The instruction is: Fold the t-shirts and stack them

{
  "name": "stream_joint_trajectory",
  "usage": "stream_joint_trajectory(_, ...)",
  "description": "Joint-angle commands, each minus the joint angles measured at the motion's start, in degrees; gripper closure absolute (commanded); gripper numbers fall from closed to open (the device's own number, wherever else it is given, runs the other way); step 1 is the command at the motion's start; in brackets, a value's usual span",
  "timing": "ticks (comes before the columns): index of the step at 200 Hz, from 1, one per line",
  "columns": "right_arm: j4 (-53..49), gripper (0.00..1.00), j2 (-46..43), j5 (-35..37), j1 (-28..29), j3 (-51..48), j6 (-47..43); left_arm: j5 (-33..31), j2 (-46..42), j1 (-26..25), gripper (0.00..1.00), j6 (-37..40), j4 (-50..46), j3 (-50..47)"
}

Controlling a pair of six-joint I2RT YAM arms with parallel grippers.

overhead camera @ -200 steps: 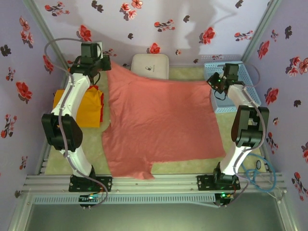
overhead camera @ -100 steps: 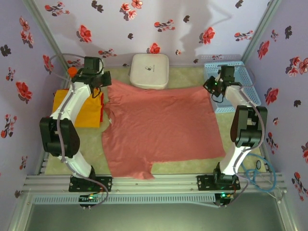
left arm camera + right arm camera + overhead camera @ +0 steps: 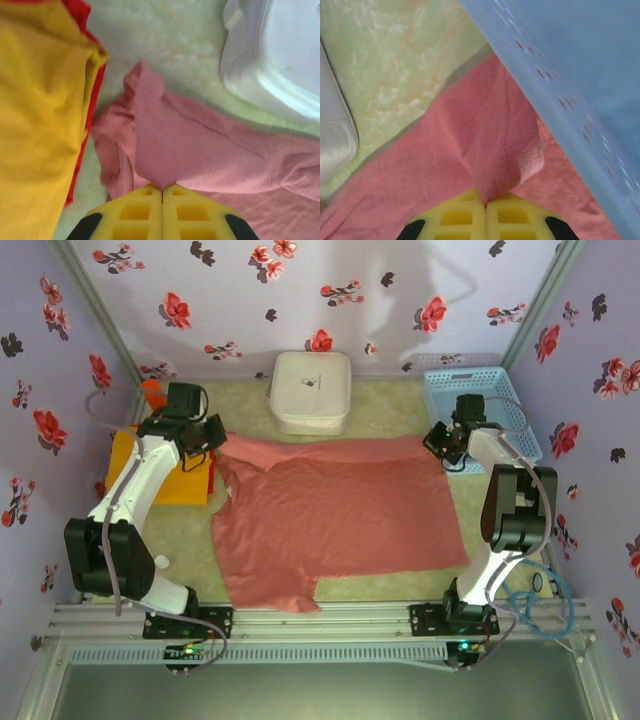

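Observation:
The left gripper draws back over the shirt's side edge (image 3: pixel 227 489) by the yellow-orange t-shirt next and lets go of the shirt's corner there, since the folded strip still bunches up.
The salmon-pink t-shirt (image 3: pixel 335 510) lies spread across the middle of the table, its far edge folded toward the front. My left gripper (image 3: pixel 212 436) is shut on the shirt's far left corner (image 3: pixel 152 150), pinched between yellow pads (image 3: pixel 135 210). My right gripper (image 3: pixel 437 440) is shut on the far right corner (image 3: pixel 505 145), low beside the basket. A folded yellow-orange t-shirt (image 3: pixel 165 465) lies at the left, with a red t-shirt (image 3: pixel 89 115) showing along its edge.
A white rounded box (image 3: pixel 312 390) sits at the back centre, just behind the pink shirt's far edge. The light blue plastic basket (image 3: pixel 492 415) stands at the back right, close against my right gripper. The pale green mat (image 3: pixel 190 540) covers the table.
Both grippers have come down and toward the front with the pink shirt's far corners, so the raised far edge has dropped onto the table short of the white box.

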Motion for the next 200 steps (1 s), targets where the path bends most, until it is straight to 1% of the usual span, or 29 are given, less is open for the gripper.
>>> stream_joint_trajectory(1, -2.3, 1.00, -1.8, 2.3, -0.8, -0.4, -1.5, 2.3, -3.4, 0.2, 1.00, -5.2, -1.8, -3.5)
stream_joint_trajectory(17, -2.3, 1.00, -2.3, 3.3, -1.1, -0.8, -1.5, 2.4, -5.6, 0.1, 1.00, -6.6, -1.5, -5.9)
stream_joint_trajectory(73, -2.6, 1.00, -2.1, 3.3, -1.5, -1.3, -1.9, 2.5, -12.0, -0.5, 1.00, -10.2, -3.0, -11.3)
stream_joint_trajectory(120, -1.6, 1.00, -1.4, 3.2, -1.5, -3.5, -1.7, 3.2, -14.0, -0.8, 1.00, -12.3, -3.9, -15.1)
stream_joint_trajectory(200, -1.6, 1.00, 0.5, 3.3, -1.4, -3.4, -1.4, 3.2, -16.2, -1.0, 1.00, -14.0, -3.1, -21.7)
